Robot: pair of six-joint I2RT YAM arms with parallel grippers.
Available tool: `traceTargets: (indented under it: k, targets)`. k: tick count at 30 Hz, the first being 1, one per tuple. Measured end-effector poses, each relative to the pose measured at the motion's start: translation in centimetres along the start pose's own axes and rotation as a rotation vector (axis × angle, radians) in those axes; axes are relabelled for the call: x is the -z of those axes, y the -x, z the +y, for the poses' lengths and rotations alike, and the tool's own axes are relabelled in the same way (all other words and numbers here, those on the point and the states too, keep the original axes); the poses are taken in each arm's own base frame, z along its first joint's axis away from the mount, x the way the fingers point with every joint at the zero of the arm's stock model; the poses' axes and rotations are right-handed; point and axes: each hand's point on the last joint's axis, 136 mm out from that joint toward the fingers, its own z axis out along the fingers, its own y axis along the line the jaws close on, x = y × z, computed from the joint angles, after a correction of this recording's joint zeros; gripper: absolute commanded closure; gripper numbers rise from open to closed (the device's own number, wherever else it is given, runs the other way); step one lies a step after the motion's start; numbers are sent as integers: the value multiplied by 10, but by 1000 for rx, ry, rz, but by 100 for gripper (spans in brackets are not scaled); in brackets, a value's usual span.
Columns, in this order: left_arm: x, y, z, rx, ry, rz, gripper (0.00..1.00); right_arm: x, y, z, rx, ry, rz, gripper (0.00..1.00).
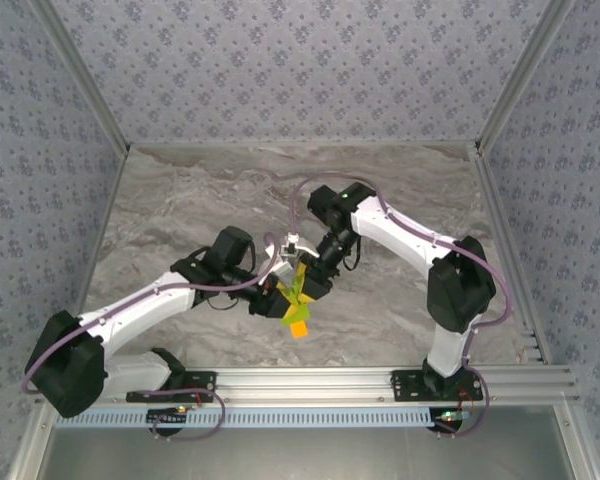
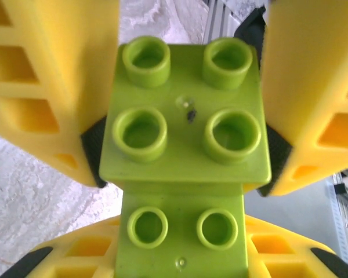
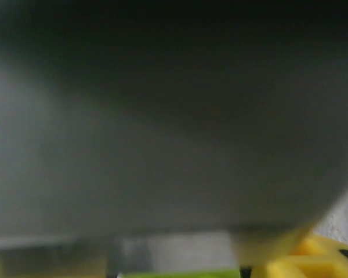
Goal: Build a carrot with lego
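The robot's left gripper will next lower the carrot (image 1: 296, 305) outward onto the empty table, which is below and outward of it, and then let go of the lower lime-green brick.
The carrot (image 1: 296, 305) hangs above the table's middle, lime-green bricks above and an orange brick (image 1: 298, 327) at its lower tip. Both grippers meet on it: my left gripper (image 1: 277, 300) from the left, my right gripper (image 1: 310, 287) from the upper right. In the left wrist view my left gripper (image 2: 182, 255) is shut on the lower lime-green brick (image 2: 182, 231). The right arm's big yellow fingers (image 2: 52, 87) are opening, letting go of the upper lime-green brick (image 2: 185, 116). The right wrist view is a dark blur with a lime-green sliver (image 3: 180, 274) at its bottom edge.
The grey marbled table (image 1: 200, 200) is walled by patterned panels on three sides. An aluminium rail (image 1: 320, 380) carrying the arm bases runs along the near edge.
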Motion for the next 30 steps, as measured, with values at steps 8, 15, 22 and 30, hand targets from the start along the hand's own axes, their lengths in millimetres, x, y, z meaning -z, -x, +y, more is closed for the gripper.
traceTargets:
  k: [8, 15, 22, 30]
  targets:
    - [3, 18, -2, -59, 1, -47, 78, 36, 9, -3, 20, -119, -102, 15]
    - [-2, 16, 10, -44, 37, -34, 74, 87, 25, -8, 50, -314, -255, 13]
    - [0, 9, 65, -13, 316, -8, 72, 125, 10, -46, -70, -629, -326, 13]
    - [55, 30, 141, 112, 866, -124, 73, 196, -43, -110, -434, -1140, -411, 13]
